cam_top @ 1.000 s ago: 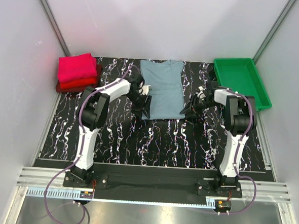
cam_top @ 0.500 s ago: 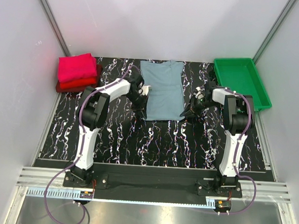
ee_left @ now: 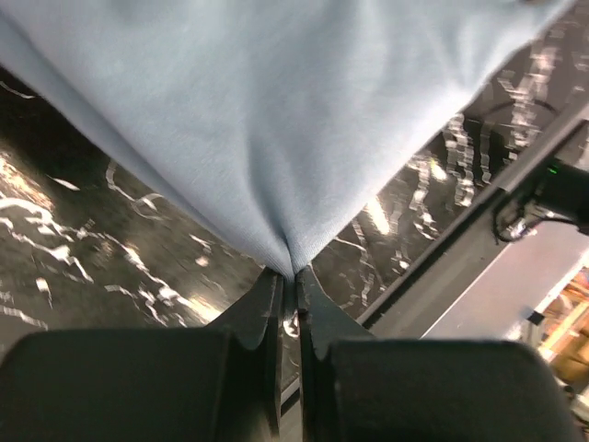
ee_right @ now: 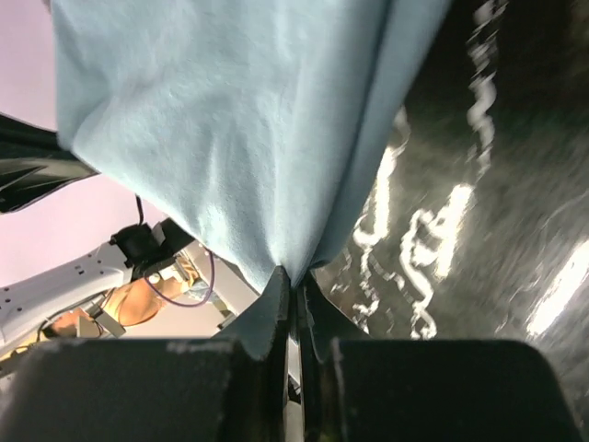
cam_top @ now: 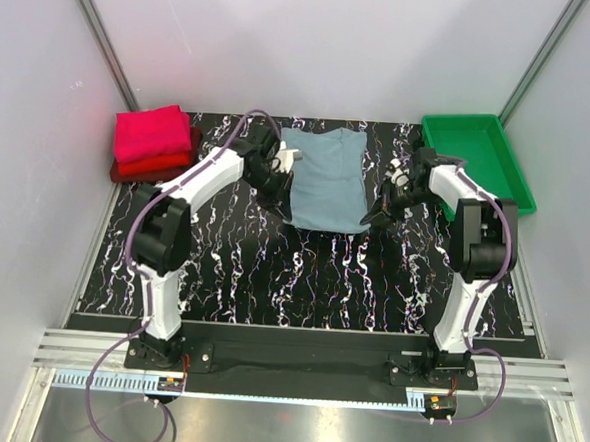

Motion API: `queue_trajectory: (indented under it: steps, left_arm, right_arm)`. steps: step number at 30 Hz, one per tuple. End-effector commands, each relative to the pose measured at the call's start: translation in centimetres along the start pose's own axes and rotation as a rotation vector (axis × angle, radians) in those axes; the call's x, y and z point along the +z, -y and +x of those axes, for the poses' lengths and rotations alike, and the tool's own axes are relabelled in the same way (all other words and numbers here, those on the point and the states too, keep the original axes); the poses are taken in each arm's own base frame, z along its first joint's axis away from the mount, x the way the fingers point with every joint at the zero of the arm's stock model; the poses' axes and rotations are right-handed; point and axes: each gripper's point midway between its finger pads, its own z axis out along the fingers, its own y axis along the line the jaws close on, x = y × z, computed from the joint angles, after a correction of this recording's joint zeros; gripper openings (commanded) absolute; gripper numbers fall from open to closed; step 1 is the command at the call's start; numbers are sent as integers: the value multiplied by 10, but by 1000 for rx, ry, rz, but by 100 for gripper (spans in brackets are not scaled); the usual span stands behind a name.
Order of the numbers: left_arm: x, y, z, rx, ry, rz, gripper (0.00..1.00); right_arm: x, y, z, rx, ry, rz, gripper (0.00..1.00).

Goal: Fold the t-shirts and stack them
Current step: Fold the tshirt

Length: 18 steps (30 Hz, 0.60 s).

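Observation:
I will raise my right gripper, carry the hem corner outward and release it at the t-shirt's far end [cam_top: 351, 142], which lies outward of the gripper, flat and uncovered.
The grey-blue t-shirt [cam_top: 325, 179] lies in the middle of the black marbled table [cam_top: 302, 272], its near hem raised off the surface. My left gripper [cam_top: 282, 202] is shut on the hem's left corner, and in the left wrist view the cloth [ee_left: 276, 120] bunches into the closed left gripper [ee_left: 294, 273]. My right gripper [cam_top: 367, 217] is shut on the right corner; the same cloth [ee_right: 239, 138] is pinched in the right gripper [ee_right: 294, 281]. A folded magenta-pink t-shirt [cam_top: 152, 134] sits on a folded red one [cam_top: 158, 166] at the back left.
A green plastic tray [cam_top: 477, 158] stands at the back right, close to my right arm. White walls with metal posts enclose the table on three sides.
Both grippers have closed on the near hem corners and lifted them toward the back, so the shirt's near edge sits farther from me.

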Motion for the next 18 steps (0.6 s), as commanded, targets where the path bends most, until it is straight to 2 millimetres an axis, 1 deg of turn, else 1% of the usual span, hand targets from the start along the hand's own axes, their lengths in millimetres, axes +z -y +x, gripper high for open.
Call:
queue_trajectory:
  steps: [1, 3, 5, 6, 8, 11, 12, 14, 15, 16, 18]
  left_arm:
    - [-34, 43, 1, 125, 73, 52, 0]
    - [-37, 53, 6, 155, 80, 57, 0]
    - [-45, 63, 11, 186, 95, 58, 0]
    - [-46, 67, 15, 202, 96, 56, 0]
    - [-54, 75, 22, 234, 110, 54, 0]
    - [-64, 79, 34, 249, 119, 48, 0]
    - [-66, 79, 37, 249, 120, 43, 0]
    - [-73, 81, 49, 255, 121, 44, 0]
    - [-79, 85, 54, 264, 134, 49, 0]
    - [-78, 83, 61, 254, 123, 51, 0]
    - [-88, 90, 67, 263, 144, 65, 0]
  right_arm:
    - [-24, -30, 21, -57, 6, -36, 2]
    - [-30, -37, 30, -67, 7, -40, 2]
    - [-34, -41, 37, -74, 11, -41, 2]
    - [-41, -47, 40, -95, 28, -46, 2]
    - [-48, -54, 50, -107, 36, -52, 2]
    - [-54, -59, 61, -117, 45, -54, 2]
    - [-60, -65, 65, -139, 65, -59, 2]
    - [-64, -67, 72, -141, 71, -57, 1]
    - [-69, -72, 76, -159, 90, -61, 1]
    - [-72, -74, 79, -159, 94, -65, 1]
    - [-78, -80, 84, -171, 118, -67, 1]
